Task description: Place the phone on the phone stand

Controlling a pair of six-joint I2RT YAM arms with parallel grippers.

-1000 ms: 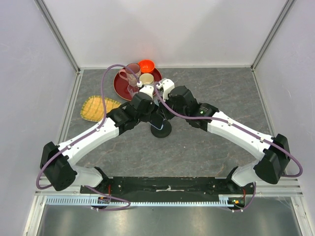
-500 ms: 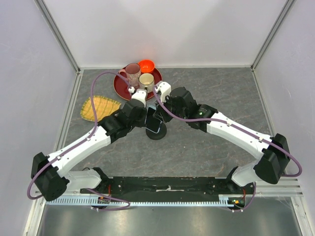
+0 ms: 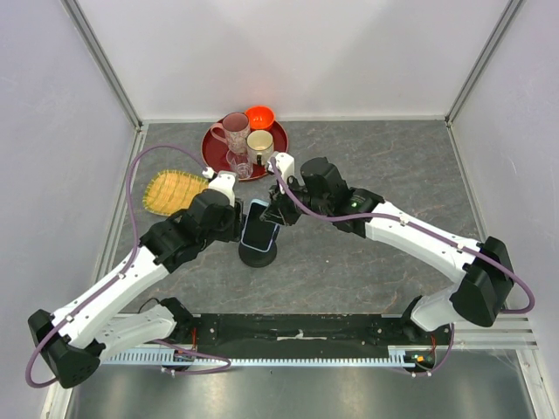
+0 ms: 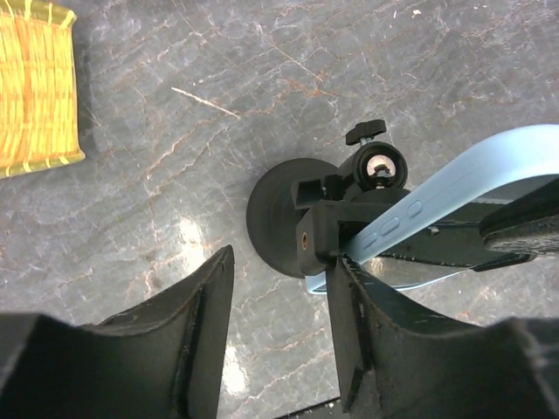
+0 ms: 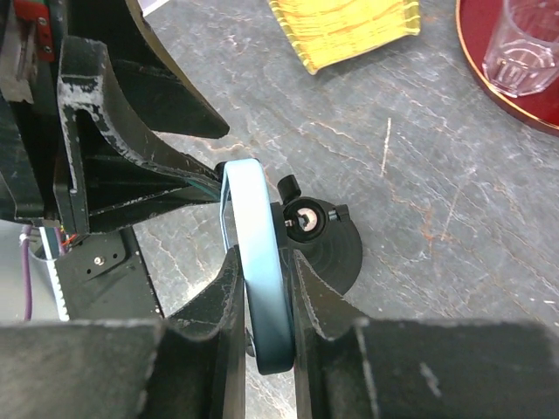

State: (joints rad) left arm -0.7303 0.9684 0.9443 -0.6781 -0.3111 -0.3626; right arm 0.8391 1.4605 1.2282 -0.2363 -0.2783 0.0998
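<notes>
My right gripper shifts outward and to the right in the overhead view next, bringing the stand along, then opens as the phone point(image 3: 259, 224) leans in its cradle point(image 4: 317, 231).
The phone point(image 3: 259, 224), dark screen with a light blue rim, leans tilted in the cradle of the black phone stand point(image 3: 258, 254) at mid-table. My right gripper point(image 3: 279, 214) is shut on the phone's edge; in the right wrist view its fingers point(image 5: 229, 288) pinch the blue rim point(image 5: 258, 244) beside the stand's disc base point(image 5: 336, 253). My left gripper point(image 3: 238, 229) is open just left of the stand. In the left wrist view the stand's cradle point(image 4: 317, 231) sits at my right fingertip point(image 4: 348, 288), with table and the edge of the stand's disc base in the gap. The phone point(image 4: 463, 179) runs off to the right.
A red tray point(image 3: 212, 150) with cups and a glass, and an orange bowl point(image 3: 259, 115), stand at the back. A yellow woven mat point(image 3: 173, 191) lies left of the stand and shows in the left wrist view point(image 4: 35, 87). Walls enclose three sides.
Both grippers, the phone and the stand have shifted left and toward the near edge. The left arm has drawn back to the left, and the phone's screen now shows from above.
</notes>
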